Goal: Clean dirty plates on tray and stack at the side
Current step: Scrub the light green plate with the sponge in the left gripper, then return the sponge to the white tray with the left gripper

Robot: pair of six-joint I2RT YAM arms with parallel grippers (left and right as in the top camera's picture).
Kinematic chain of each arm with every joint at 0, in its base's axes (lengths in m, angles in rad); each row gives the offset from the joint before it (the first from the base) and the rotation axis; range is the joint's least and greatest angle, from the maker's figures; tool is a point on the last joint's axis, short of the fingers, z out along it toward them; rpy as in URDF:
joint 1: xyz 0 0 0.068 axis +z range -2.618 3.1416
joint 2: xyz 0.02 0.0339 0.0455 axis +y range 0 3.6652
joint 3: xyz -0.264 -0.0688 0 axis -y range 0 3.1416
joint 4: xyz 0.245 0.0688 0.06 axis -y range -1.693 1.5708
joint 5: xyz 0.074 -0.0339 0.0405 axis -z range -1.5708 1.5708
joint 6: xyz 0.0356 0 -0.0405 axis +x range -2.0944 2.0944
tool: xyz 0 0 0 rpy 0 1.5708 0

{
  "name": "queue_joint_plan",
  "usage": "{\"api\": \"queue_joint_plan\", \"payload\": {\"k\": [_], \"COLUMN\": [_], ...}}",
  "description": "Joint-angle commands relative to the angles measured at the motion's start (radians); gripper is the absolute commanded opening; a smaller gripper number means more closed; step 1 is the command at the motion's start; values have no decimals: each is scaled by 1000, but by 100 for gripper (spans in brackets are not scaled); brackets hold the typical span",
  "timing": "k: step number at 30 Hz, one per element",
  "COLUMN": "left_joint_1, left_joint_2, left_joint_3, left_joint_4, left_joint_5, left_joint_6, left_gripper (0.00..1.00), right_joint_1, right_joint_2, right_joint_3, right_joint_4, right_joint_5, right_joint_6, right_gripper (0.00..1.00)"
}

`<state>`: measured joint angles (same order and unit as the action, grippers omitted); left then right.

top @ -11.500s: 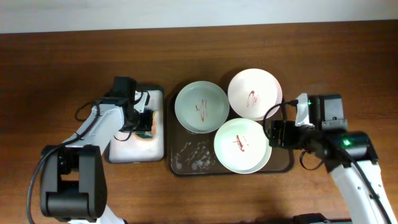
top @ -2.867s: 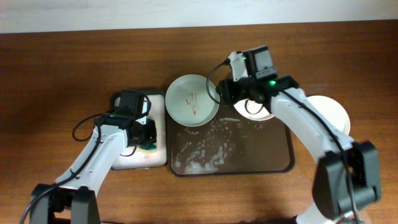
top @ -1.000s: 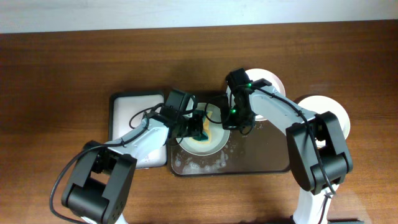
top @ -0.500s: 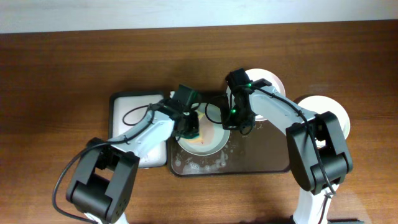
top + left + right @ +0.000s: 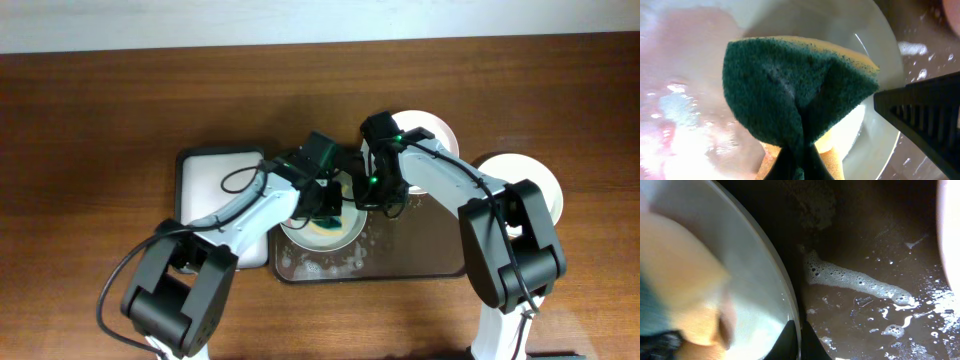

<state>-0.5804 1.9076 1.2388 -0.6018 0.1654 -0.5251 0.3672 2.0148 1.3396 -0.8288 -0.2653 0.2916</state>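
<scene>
My left gripper holds the sponge and will lift it off the plate, cross to the smaller tray and lower to release it on its roomy white inside.
A pale green dirty plate lies on the left part of the dark brown tray, wet and pinkish inside. My left gripper is shut on a green-and-yellow sponge pressed onto that plate. My right gripper is shut on the plate's right rim, one finger inside and one outside. A second plate sits at the tray's back right, partly under the right arm. A third, white plate rests on the table to the right of the tray.
A smaller black-rimmed tray with a white inside stands left of the brown tray. Soap foam streaks the wet tray floor beside the held plate. The left arm reaches over the tray's left half, and the right arm over its right half.
My left gripper has carried the sponge to the right, onto the plate. The right gripper has moved down and closed on the rim.
</scene>
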Motion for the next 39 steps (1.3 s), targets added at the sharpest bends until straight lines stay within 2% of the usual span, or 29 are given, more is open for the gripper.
{"api": "queue_joint_plan", "payload": {"k": [1, 2, 5, 10, 16, 18, 21, 24, 26, 28, 35, 36, 37, 38, 39], "left_joint_1": [-11, -11, -6, 2, 13, 67, 168, 275, 319, 341, 389, 398, 401, 401, 401], "left_joint_2": [61, 77, 84, 41, -183, -280, -299, -299, -299, -299, -298, -298, -298, -298, -298], "left_joint_3": [-12, -12, -11, -10, -10, -10, -11, -12, -22, -66, -391, -434, -454, -465, -464], "left_joint_4": [2, 0, -41, -119, -129, -171, -232, -240, -240, -211, 84, 124, 141, 146, 156], "left_joint_5": [-5, -14, -183, -373, -409, -409, -389, -255, -259, -259, -297, -297, -297, -297, -297], "left_joint_6": [-13, -13, -13, -13, -12, 29, 60, 161, 162, 164, 164, 164, 164, 164, 164], "left_gripper": [0, 0, 0, 0, 0, 0, 0, 0, 0, 0, 0, 9, 27, 64, 77], "right_joint_1": [-1, -1, -1, -1, -1, -1, -1, -1, -1, -1, -1, -1, -1, -1, -1], "right_joint_2": [-3, -3, -3, -3, -3, -3, -3, -3, -3, -3, -3, -3, -3, -3, -3], "right_joint_3": [-16, -16, -16, -16, -16, -16, -16, -16, -16, -16, -16, -16, -16, -16, -16], "right_joint_4": [-12, -14, -19, -21, -21, -20, -20, -19, -20, -20, -20, -20, -20, -21, -20], "right_joint_5": [39, 38, 39, 39, 39, 39, 39, 39, 39, 39, 38, 38, 38, 38, 38], "right_joint_6": [5, 5, 5, 5, 5, 5, 5, 5, 5, 5, 5, 5, 5, 5, 5], "right_gripper": [4, 4, 4, 4, 4, 4, 4, 4, 4, 4, 4, 4, 4, 4, 4]}}
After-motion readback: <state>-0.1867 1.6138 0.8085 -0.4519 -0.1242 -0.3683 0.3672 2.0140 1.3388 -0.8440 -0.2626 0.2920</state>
